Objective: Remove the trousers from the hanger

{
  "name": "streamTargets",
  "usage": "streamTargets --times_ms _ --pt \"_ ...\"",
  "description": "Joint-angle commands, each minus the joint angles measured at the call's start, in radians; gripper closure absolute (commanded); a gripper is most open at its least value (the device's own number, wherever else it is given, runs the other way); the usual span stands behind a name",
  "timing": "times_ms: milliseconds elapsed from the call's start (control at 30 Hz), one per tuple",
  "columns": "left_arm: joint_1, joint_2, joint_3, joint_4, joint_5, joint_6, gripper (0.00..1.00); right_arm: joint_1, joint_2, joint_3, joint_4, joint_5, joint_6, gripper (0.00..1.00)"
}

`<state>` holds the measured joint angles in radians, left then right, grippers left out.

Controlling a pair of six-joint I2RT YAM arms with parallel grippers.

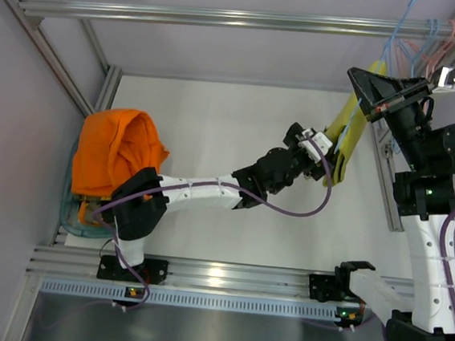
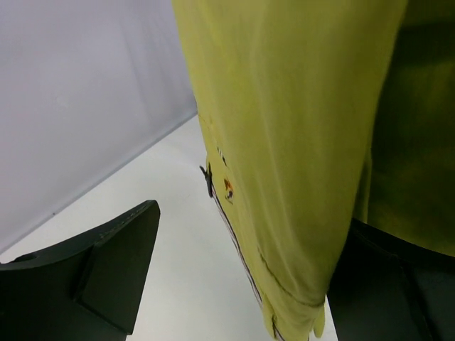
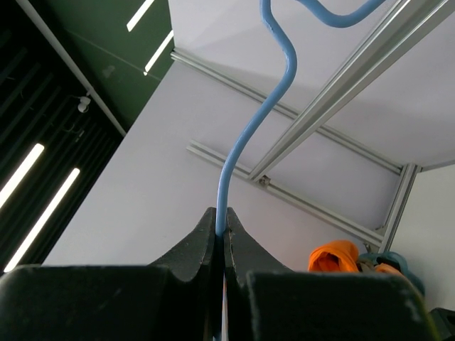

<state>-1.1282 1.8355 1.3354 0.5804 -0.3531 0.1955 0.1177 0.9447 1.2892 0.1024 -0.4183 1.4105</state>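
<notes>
The trousers' lower end already hangs between the open fingers of my left gripper, ready to be grabbed. I will move my left gripper slightly up along the cloth while I close it on the trousers.
The mustard-yellow trousers hang folded lengthwise from the light-blue wire hanger (image 1: 404, 30) at the back right. My right gripper (image 1: 374, 92) is at the top of the trousers. In the right wrist view it (image 3: 222, 222) is shut on the hanger's blue wire (image 3: 256, 121) below the hook. My left gripper (image 1: 329, 160) is open at the trousers' lower end. In the left wrist view the cloth (image 2: 298, 142) hangs between the fingers (image 2: 106, 277), close against the right one, and the jaws (image 2: 242, 284) stand wide apart.
An orange garment (image 1: 116, 152) is heaped on a teal basket (image 1: 73, 222) at the left; it also shows in the right wrist view (image 3: 334, 256). Pink wire hangers (image 1: 443, 38) hang on the top rail (image 1: 226, 17) beside the blue one. Frame posts stand at the right.
</notes>
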Motion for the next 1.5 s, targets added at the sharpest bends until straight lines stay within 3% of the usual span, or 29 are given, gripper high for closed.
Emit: streamTargets --times_ms 0,133,233,400,500,733,1067,1467 --pt "0.005 0.008 0.082 0.082 0.005 0.025 0.08 0.026 -0.052 0.039 0.172 -0.020 -0.015 1.00" --pt "0.005 0.024 0.140 0.107 0.008 0.051 0.09 0.028 -0.053 0.039 0.168 -0.025 -0.012 1.00" --pt "0.005 0.034 0.165 0.131 0.011 0.091 0.16 0.028 -0.055 0.039 0.164 -0.027 -0.007 1.00" --pt "0.005 0.010 0.159 0.139 0.017 0.105 0.40 0.030 -0.049 0.048 0.163 -0.027 -0.019 1.00" --pt "0.005 -0.027 0.124 0.139 0.009 0.110 0.48 0.028 -0.050 0.047 0.166 -0.034 -0.044 1.00" --pt "0.005 -0.203 0.045 0.131 0.009 0.117 1.00 0.027 -0.066 -0.025 0.154 -0.085 -0.126 1.00" --pt "0.007 -0.355 0.154 -0.122 -0.049 -0.047 1.00 0.020 -0.107 -0.215 0.125 -0.169 -0.290 1.00" --pt "0.048 -0.381 0.473 -0.312 -0.099 -0.153 1.00 0.020 -0.221 -0.473 0.017 -0.215 -0.478 1.00"
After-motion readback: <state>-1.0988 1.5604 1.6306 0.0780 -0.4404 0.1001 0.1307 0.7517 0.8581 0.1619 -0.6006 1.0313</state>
